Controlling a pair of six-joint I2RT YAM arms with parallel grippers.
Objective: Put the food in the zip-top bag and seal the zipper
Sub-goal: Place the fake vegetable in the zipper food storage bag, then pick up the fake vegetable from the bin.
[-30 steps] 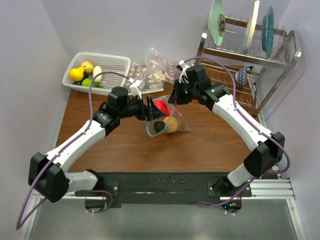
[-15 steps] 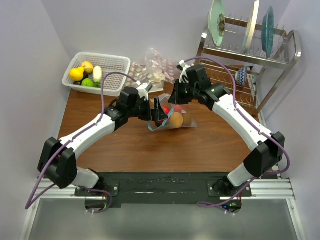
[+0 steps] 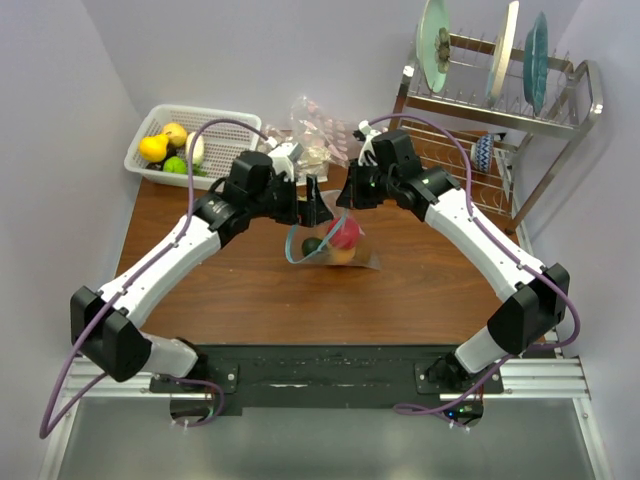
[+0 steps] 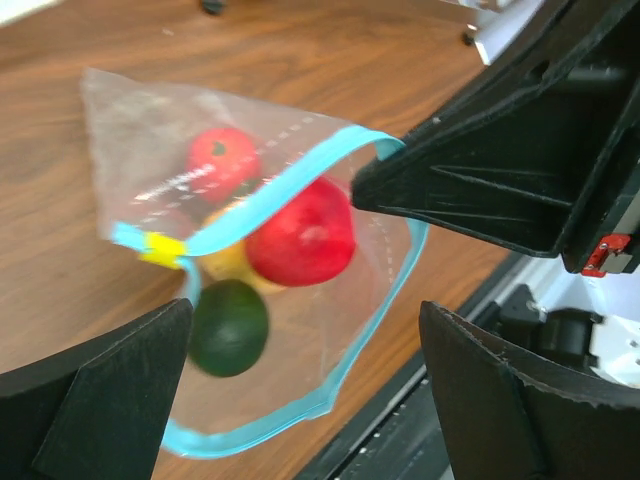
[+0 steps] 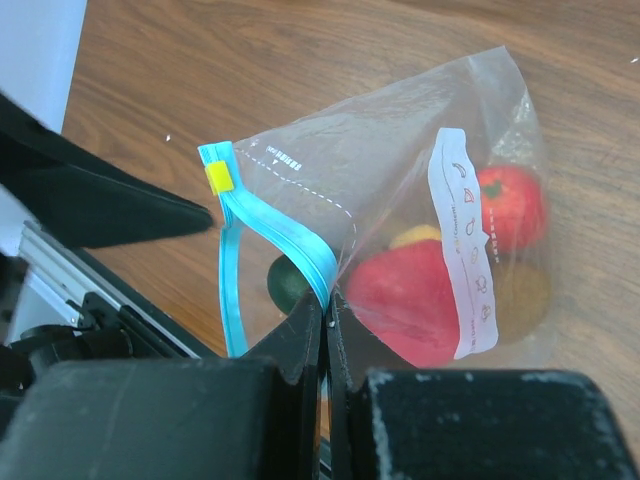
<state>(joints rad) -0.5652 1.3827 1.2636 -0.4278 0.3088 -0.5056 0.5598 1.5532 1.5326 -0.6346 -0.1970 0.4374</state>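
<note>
My empty left gripper swings outward to the left in the top view next, then down onto the white vegetable in the basket, as the bag gapes open.
The zip-top bag [image 3: 330, 248] hangs from my right gripper [image 3: 350, 203], its bottom on the wood table. My right gripper [image 5: 328, 312] is shut on the light-blue zipper [image 5: 275, 232] at the rim. The mouth gapes open, with a yellow slider [image 5: 218, 177] at one end. Inside lie a big red fruit [image 5: 410, 295], a smaller red one [image 5: 510, 205], a dark green one [image 5: 288, 283] and a yellow one [image 5: 418, 237]. My left gripper [image 3: 312, 203] is open and empty, just above the open rim [image 4: 300, 190], beside the right gripper [image 4: 500, 150].
A white mesh basket [image 3: 232, 122] with several fruits stands at the back left. Clear dotted bags [image 3: 315, 130] lie behind the grippers. A metal dish rack [image 3: 500, 110] with plates fills the back right.
My left gripper has moved right and then toward the back, ending close beside the right gripper. The bag has swung and the fruits inside have shifted. The right arm has held still.
</note>
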